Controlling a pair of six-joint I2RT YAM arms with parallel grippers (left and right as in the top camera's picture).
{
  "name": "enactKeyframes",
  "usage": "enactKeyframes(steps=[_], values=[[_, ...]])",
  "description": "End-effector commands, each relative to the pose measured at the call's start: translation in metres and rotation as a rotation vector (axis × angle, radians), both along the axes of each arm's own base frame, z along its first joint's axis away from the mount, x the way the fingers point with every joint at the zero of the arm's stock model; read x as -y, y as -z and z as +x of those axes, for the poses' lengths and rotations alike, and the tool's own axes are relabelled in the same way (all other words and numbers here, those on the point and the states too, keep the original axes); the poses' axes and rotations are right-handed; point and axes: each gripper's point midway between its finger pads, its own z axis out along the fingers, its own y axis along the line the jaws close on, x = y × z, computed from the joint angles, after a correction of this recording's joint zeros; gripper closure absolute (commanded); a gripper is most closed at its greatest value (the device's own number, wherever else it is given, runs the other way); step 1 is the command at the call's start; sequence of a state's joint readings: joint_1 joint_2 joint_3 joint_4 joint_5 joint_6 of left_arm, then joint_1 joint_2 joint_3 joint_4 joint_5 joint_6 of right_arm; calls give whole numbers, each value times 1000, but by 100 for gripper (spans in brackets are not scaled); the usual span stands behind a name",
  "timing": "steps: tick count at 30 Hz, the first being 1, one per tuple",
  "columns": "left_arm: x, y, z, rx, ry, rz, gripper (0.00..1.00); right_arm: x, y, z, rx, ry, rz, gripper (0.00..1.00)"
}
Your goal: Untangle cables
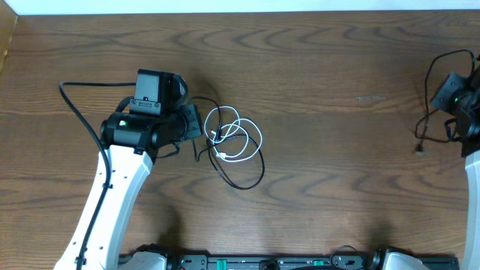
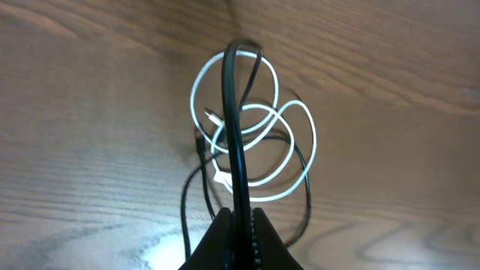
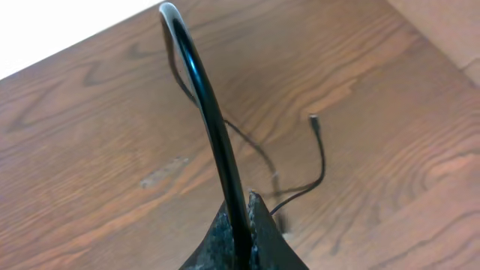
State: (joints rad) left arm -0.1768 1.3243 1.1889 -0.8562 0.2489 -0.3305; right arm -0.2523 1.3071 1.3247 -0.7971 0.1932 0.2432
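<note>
My right gripper needs to move toward the right in the overhead view next and open, since the black cable I hold hangs well clear of the white loops.
The white cable [image 1: 259, 141] lies in overlapping loops on the wooden table, left of centre, with the thin black cable [image 1: 247, 184] looped through and under it. My left gripper [image 1: 191, 120] is at the bundle's left edge. In the left wrist view its jaws [image 2: 241, 217] are shut on a black cable strand [image 2: 234, 112] that arches up over the white loops [image 2: 311, 142]. My right gripper [image 1: 454, 101] is at the far right edge. Its jaws [image 3: 244, 206] are shut on a black cable [image 3: 214, 127], and a thin black cord with a small plug [image 3: 311, 118] trails onto the table.
The brown wooden table [image 1: 337, 187] ends at a pale back edge [image 1: 240, 6]. The left arm's own thick black cable [image 1: 71, 101] loops out to its left. The plug end of the right-side cord [image 1: 418, 150] rests near the right edge.
</note>
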Motion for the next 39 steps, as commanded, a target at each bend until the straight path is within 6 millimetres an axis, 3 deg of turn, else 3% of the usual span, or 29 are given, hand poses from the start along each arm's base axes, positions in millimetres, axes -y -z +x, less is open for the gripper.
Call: enactKeyframes(steps=[1,7,12,16,19,20,21,23,24,28,35,39], values=[[7,5,-2,-28,39,-22,93,23,10,-3,-54,73,-57,99],[9,7,-4,-44,46,-34,93,71,34,-17,-114,243,-31,99],[10,8,-6,-50,51,-33,93,125,47,-45,-82,468,50,99],[15,8,-7,-49,67,-32,93,140,53,-56,-19,524,189,99],[20,7,-8,-48,82,-31,93,134,53,-47,42,461,298,95],[20,7,-8,-46,85,-30,93,130,51,-41,65,428,329,85],[22,7,-9,-45,89,-29,93,124,49,-33,85,381,357,66],[24,7,-9,-44,95,-29,93,109,44,-20,114,269,395,42],[24,7,-9,-42,97,-28,93,100,41,-13,127,205,414,35],[24,7,-9,-42,98,-28,92,73,41,-3,114,76,454,30],[27,5,-7,-29,105,-38,93,33,58,-9,-24,-37,477,26],[72,-20,-1,104,340,-181,93,-3,64,-8,-91,-177,485,19]])
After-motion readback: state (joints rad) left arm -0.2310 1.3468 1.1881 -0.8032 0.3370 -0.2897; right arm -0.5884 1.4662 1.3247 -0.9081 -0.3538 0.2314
